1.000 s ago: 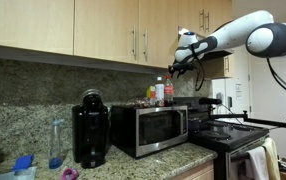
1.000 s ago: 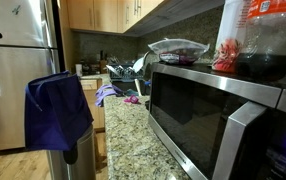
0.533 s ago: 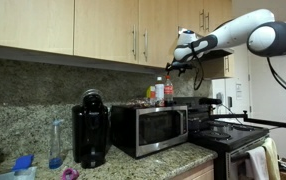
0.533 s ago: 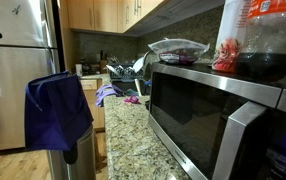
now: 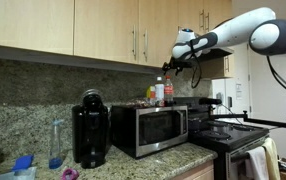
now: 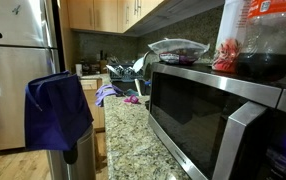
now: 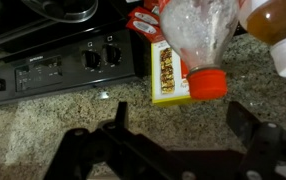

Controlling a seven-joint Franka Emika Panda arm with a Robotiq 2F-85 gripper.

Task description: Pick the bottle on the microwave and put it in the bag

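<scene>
The bottle's red cap [image 7: 208, 85] is below the gripper's open fingers, between them but nearer the right one in the wrist view, so the gripper will go down and gently across onto it next.
The bottle [image 5: 169, 92], clear with a red label, stands on top of the silver microwave [image 5: 151, 128]. Close up, the bottle [image 6: 259, 38] shows dark cola at its base, on the microwave [image 6: 213, 115]. My gripper [image 5: 174, 63] hangs just above it, apart from it. In the wrist view the jaws are spread wide, and the gripper [image 7: 183, 125] is open and empty. The bottle's red cap [image 7: 208, 85] lies just beyond the fingertips [image 7: 118, 118]. The blue bag [image 6: 58, 110] hangs open near the floor, far from the microwave.
A second bottle [image 7: 278, 25] with amber liquid and a yellow box [image 7: 168, 72] stand beside the bottle. A clear plastic bag of snacks [image 6: 176, 48] also sits on the microwave. A black coffee maker [image 5: 90, 128], a slim clear bottle [image 5: 56, 143], the stove [image 5: 228, 135] and overhead cabinets [image 5: 113, 28] are nearby.
The gripper's jaws have opened wide. The arm has edged slightly left above the microwave. The bottle and bag have not moved.
</scene>
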